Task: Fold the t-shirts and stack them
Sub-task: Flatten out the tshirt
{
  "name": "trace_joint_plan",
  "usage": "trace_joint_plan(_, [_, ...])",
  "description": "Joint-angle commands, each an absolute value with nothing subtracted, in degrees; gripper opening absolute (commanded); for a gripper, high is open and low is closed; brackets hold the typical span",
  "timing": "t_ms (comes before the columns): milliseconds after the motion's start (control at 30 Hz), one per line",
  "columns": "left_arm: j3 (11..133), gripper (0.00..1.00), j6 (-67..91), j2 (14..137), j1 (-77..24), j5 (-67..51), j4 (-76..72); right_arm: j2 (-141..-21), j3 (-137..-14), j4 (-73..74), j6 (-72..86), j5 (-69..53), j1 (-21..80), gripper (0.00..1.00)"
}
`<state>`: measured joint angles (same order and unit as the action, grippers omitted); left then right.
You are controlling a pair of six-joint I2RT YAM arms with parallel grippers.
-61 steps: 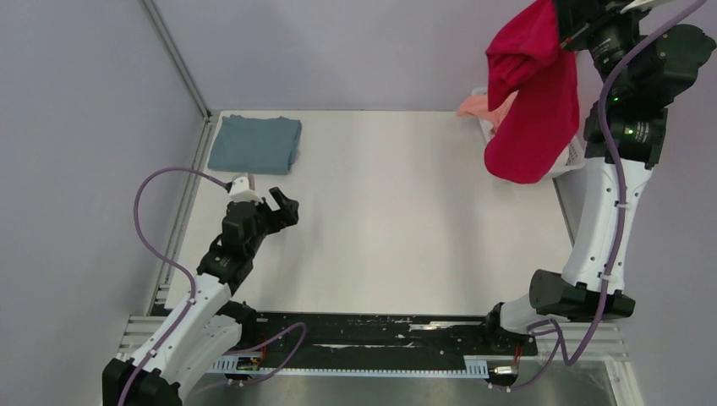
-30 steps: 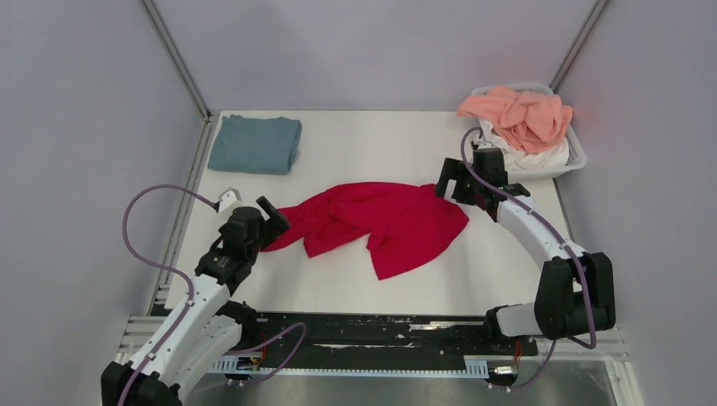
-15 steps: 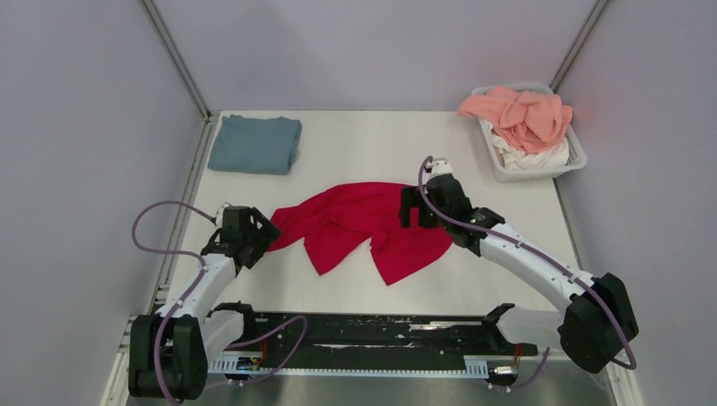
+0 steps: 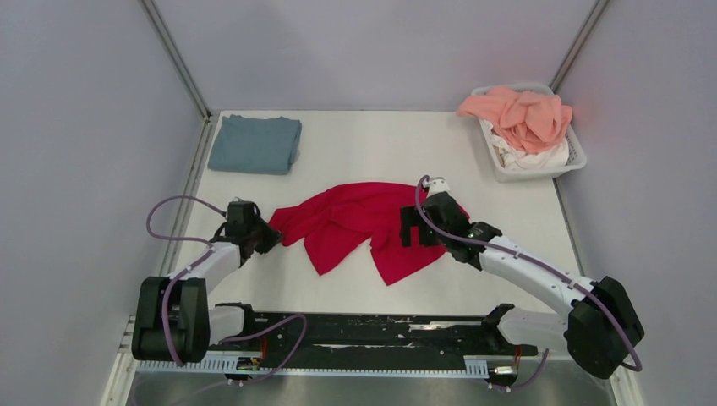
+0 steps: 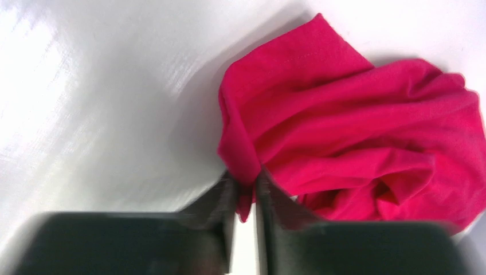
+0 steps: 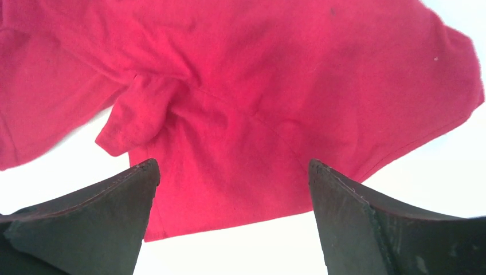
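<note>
My right gripper should move back and to the left in the top view and go down onto the red t-shirt's near corner point(image 4: 389, 280) point(image 6: 157, 230), because it sticks out onto the bare tabletop.
A crimson red t-shirt point(image 4: 355, 222) lies crumpled across the middle of the table. My left gripper point(image 4: 264, 238) is low at its left tip. In the left wrist view its jaws point(image 5: 245, 182) are shut on a pinched fold of the red t-shirt point(image 5: 355, 126). My right gripper point(image 4: 411, 227) hovers over the shirt's right part. It stands wide open point(image 6: 232, 166) above the red cloth point(image 6: 258, 86) near its hem, holding nothing. A dusty blue-grey t-shirt point(image 4: 255, 144) lies folded at the far left corner.
A white slatted basket point(image 4: 577, 157) at the far right corner holds a salmon pink t-shirt point(image 4: 520, 112) heaped over a white one point(image 4: 539, 157). Metal frame posts rise at both far corners. A black rail runs along the near edge.
The red t-shirt, earlier held high by my right gripper, now lies on the table. My left gripper has reached its left tip and shut on it. The open right gripper moved left over it.
</note>
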<state>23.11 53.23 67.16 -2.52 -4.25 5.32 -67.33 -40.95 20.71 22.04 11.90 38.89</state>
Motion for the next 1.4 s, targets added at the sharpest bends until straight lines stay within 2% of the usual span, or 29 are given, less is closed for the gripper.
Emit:
trace_joint_plan(0, [24.9, 0.05, 51.4, 71.4, -2.5, -6.5, 4.6, -64.5, -39.1, 19.9, 20.6, 6.2, 41.6, 1.00])
trace_joint_plan(67, [25.6, 0.00, 51.4, 71.6, -2.5, -6.1, 5.1, -64.4, -38.8, 21.0, 19.9, 5.1, 45.1, 1.00])
trace_joint_plan(300, [20.9, 0.00, 52.6, 61.4, -2.5, -4.9, 2.9, -74.2, -39.4, 24.1, 25.5, 7.2, 58.5, 0.96])
trace_joint_plan(533, [18.9, 0.00, 52.9, 51.9, -2.6, -4.1, 5.1, -90.4, -44.7, 24.6, 29.8, 16.4, 61.5, 0.81])
trace_joint_plan(600, [18.9, 0.00, 53.0, 50.0, -2.6, -3.7, 6.0, -93.0, -45.7, 25.6, 31.8, 18.7, 61.3, 0.68])
trace_joint_plan(633, [18.9, 0.00, 52.9, 48.8, -2.6, -3.6, 6.2, -93.6, -45.8, 26.2, 33.1, 20.0, 61.2, 0.59])
trace_joint_plan(667, [19.1, 0.00, 52.9, 48.3, -2.6, -3.1, 6.9, -93.8, -45.9, 26.7, 33.7, 20.6, 61.0, 0.54])
trace_joint_plan(733, [19.5, 0.00, 52.7, 47.1, -2.6, -2.3, 7.8, -93.5, -45.7, 27.9, 34.8, 21.9, 60.4, 0.36])
trace_joint_plan(800, [20.0, 0.00, 52.7, 46.3, -2.6, -1.7, 8.2, -91.9, -44.9, 29.0, 35.5, 24.1, 59.6, 0.12])
trace_joint_plan(867, [20.6, 0.00, 52.7, 46.2, -2.6, -1.8, 7.9, -89.3, -44.2, 29.7, 35.6, 26.6, 57.7, 0.01])
trace_joint_plan(1033, [24.1, 0.00, 53.2, 48.0, -2.6, -3.0, 5.2, -79.6, -47.0, 27.9, 34.0, 32.7, 49.7, 0.00])
trace_joint_plan(1133, [28.5, 0.00, 55.1, 48.7, -2.6, -2.4, 3.8, -74.3, -52.1, 23.4, 27.6, 37.3, 45.2, 0.00])
trace_joint_plan(1233, [36.4, 0.00, 55.6, 50.4, -2.6, -0.7, 4.9, -72.6, -60.6, 21.5, 21.0, 41.9, 40.0, 0.00])
trace_joint_plan(1367, [46.4, 0.00, 53.7, 50.3, -2.6, 0.7, 8.3, -68.7, -67.8, 17.0, 12.5, 43.9, 37.8, 0.00])
